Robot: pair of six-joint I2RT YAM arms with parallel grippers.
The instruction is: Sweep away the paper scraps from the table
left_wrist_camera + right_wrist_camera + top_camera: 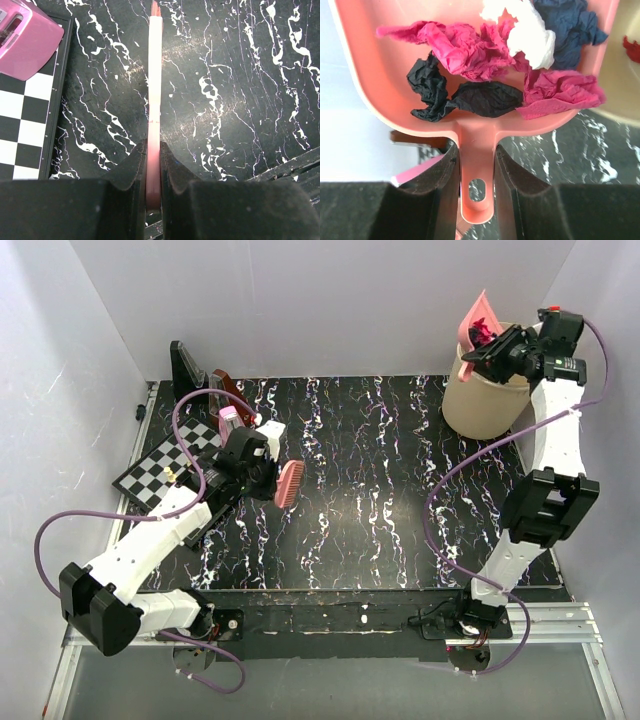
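Bare tabletop lies below and to its left in the top view, so my right gripper will next empty the dustpan, then move back and down to release it.
My right gripper (497,343) (476,165) is shut on the handle of the pink dustpan (395,85) (478,316) and holds it tilted over the tan bin (480,405) at the table's far right. Several paper scraps (470,47), magenta, black, white and dark blue, lie in the pan. A red scrap (631,49) lies inside the bin. My left gripper (262,478) (153,167) is shut on a pink brush (154,85) (289,484), held over the left of the black marbled table (380,490). No scraps show on the table.
A black-and-white chessboard (165,468) lies at the far left with a magenta box (25,42) (231,420) at its edge. Dark upright stands (188,368) sit behind it. White walls enclose the table on three sides.
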